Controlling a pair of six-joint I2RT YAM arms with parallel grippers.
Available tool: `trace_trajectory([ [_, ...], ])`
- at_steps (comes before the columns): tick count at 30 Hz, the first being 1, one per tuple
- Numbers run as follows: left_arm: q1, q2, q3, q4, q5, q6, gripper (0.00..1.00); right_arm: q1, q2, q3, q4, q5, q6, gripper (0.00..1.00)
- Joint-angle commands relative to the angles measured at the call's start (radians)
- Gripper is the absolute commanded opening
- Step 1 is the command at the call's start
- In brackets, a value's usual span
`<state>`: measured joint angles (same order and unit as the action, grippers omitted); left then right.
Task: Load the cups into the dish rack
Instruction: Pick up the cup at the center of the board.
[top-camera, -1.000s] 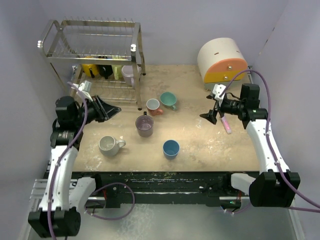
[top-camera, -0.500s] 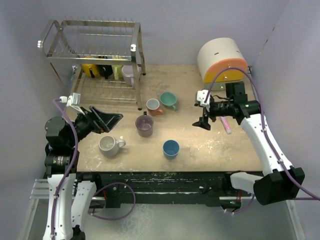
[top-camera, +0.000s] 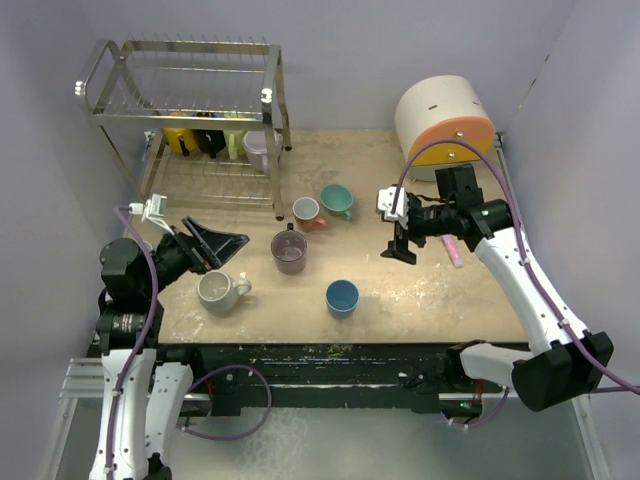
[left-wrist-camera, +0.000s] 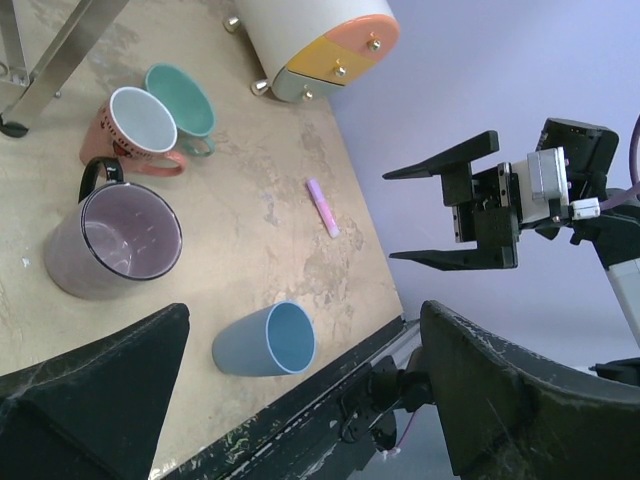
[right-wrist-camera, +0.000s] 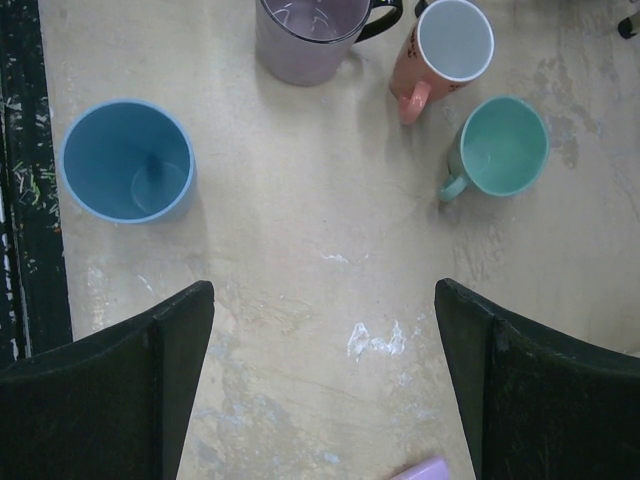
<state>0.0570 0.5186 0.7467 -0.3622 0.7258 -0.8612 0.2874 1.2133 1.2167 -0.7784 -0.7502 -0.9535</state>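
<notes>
The right gripper moves back, across and down onto the blue cup's far rim next, since that rim lies below it, to its left in the top view.
The silver wire dish rack (top-camera: 95, 78) stands at the back left. Its lower tier holds a yellow cup (top-camera: 178, 135), a black cup (top-camera: 210, 141), a pale green cup (top-camera: 237, 141) and a lavender cup (top-camera: 262, 149). On the table stand a salmon cup (top-camera: 307, 212), a teal cup (top-camera: 337, 200), a purple cup (top-camera: 289, 251), a white cup (top-camera: 217, 291) and a blue cup (top-camera: 342, 297). My left gripper (top-camera: 232, 250) hangs open and empty just above the white cup. My right gripper (top-camera: 398, 240) is open and empty above bare table, right of the teal cup (right-wrist-camera: 500, 145).
A cream-and-orange drawer box (top-camera: 445, 120) sits at the back right. A small pink stick (top-camera: 455, 250) lies on the table under the right arm. The table's black front edge (top-camera: 330, 355) runs close below the blue cup. Purple walls close in both sides.
My left gripper has drawn back from the rack toward the white cup, and its jaws have spread wide. My right gripper has moved left toward the middle of the table, still open.
</notes>
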Motion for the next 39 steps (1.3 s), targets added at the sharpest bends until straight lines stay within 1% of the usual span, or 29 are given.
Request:
trace_trajectory([
  [1, 0.004, -0.017, -0.010, 0.068, -0.002, -0.067, 1.00, 0.033, 0.001, 0.040, -0.030, 0.062, -0.004, 0.92],
  [4, 0.004, -0.011, -0.010, 0.071, -0.003, -0.070, 1.00, 0.057, 0.004, 0.038, -0.033, 0.080, -0.004, 0.92],
  [8, 0.004, -0.004, -0.018, 0.071, 0.000, -0.073, 1.00, 0.118, 0.022, 0.039, -0.030, 0.119, 0.007, 0.92],
  [10, 0.004, -0.002, -0.024, 0.077, 0.002, -0.084, 1.00, 0.157, 0.038, 0.040, -0.028, 0.155, 0.018, 0.92],
  [15, 0.004, -0.007, -0.064, 0.156, 0.023, -0.158, 1.00, 0.269, 0.094, 0.047, -0.013, 0.269, 0.053, 0.91],
  [20, 0.004, -0.015, -0.073, 0.145, 0.003, -0.163, 1.00, 0.362, 0.135, 0.050, 0.022, 0.350, 0.082, 0.91],
  [25, 0.005, -0.025, -0.082, 0.125, -0.004, -0.162, 1.00, 0.433, 0.186, 0.047, 0.047, 0.364, 0.106, 0.89],
  [31, 0.005, -0.038, -0.091, 0.104, -0.013, -0.160, 1.00, 0.521, 0.240, 0.002, 0.094, 0.368, 0.144, 0.84],
  [35, 0.004, -0.044, -0.095, 0.097, -0.014, -0.158, 1.00, 0.544, 0.289, -0.006, 0.121, 0.415, 0.169, 0.79],
  [36, 0.004, -0.046, -0.094, 0.097, -0.016, -0.158, 1.00, 0.544, 0.306, -0.003, 0.121, 0.431, 0.177, 0.76],
  [39, 0.005, -0.050, -0.096, 0.094, -0.016, -0.157, 1.00, 0.544, 0.358, 0.004, 0.114, 0.479, 0.195, 0.62],
])
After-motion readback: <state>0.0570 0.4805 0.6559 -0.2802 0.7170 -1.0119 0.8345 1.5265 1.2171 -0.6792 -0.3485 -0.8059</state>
